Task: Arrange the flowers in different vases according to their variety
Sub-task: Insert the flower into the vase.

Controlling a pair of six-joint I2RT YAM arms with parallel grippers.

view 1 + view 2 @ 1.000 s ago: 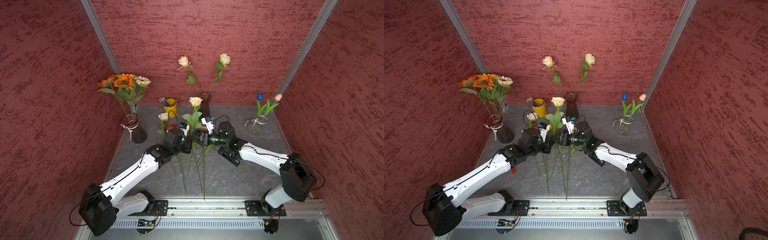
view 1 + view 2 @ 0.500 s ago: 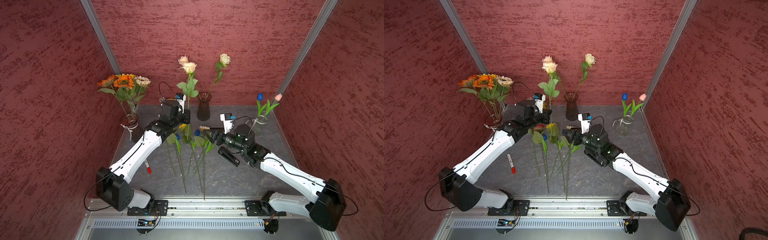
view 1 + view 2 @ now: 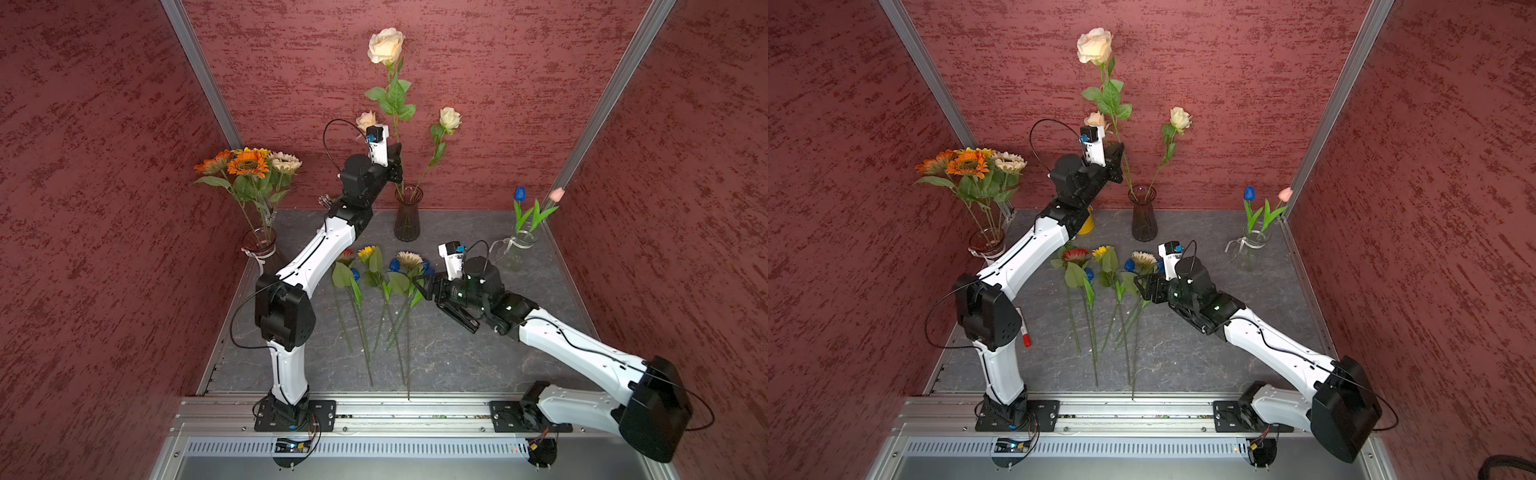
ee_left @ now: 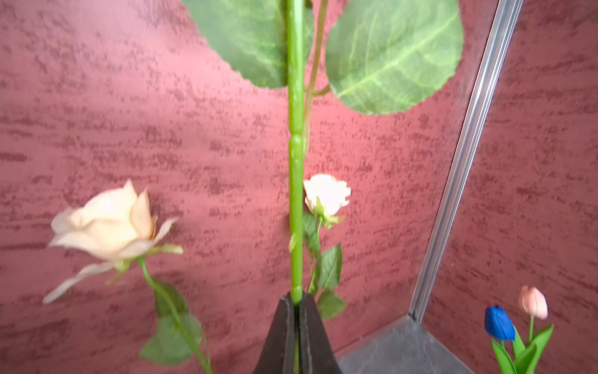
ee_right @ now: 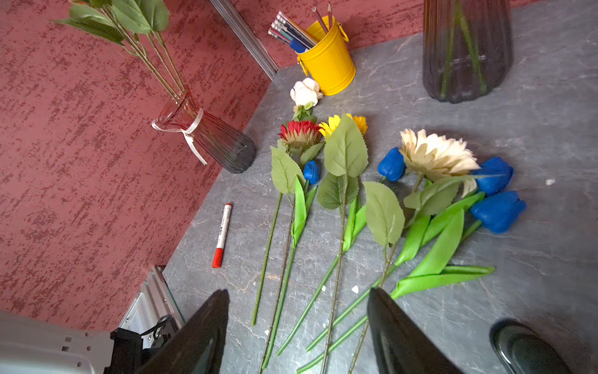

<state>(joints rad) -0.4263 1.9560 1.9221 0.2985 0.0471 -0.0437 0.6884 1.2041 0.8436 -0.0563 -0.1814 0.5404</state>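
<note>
I will bring the green stem in my left gripper down into the middle dark vase's opening (image 3: 410, 193) below and let it go next, because roses already stand there.
My left gripper (image 3: 397, 163) is shut on the green stem (image 4: 296, 194) of a cream rose (image 3: 385, 45), held upright high over the middle dark vase (image 3: 407, 216). That vase holds two roses (image 3: 450, 118). Whether the held stem's lower end reaches the vase mouth I cannot tell. My right gripper (image 5: 297, 291) hangs open and empty just above the stems of loose flowers (image 5: 346, 152) lying on the table: red, yellow and cream sunflowers, blue tulips (image 5: 498, 210) and a white rose (image 5: 305, 92). The ribboned dark vase (image 3: 262, 251) holds sunflowers (image 3: 249, 162). The clear vase (image 3: 515, 249) holds a blue and a pink tulip.
A yellow bucket (image 5: 326, 61) of pens stands at the back between the two dark vases. A red marker (image 5: 222, 234) lies left of the loose flowers. Red walls close in three sides, and a metal rail (image 3: 374, 409) runs along the front.
The right gripper opened, let go of the rose stem and drew back to the right. The left arm lifted the rose from mid-table up and back over the middle vase.
</note>
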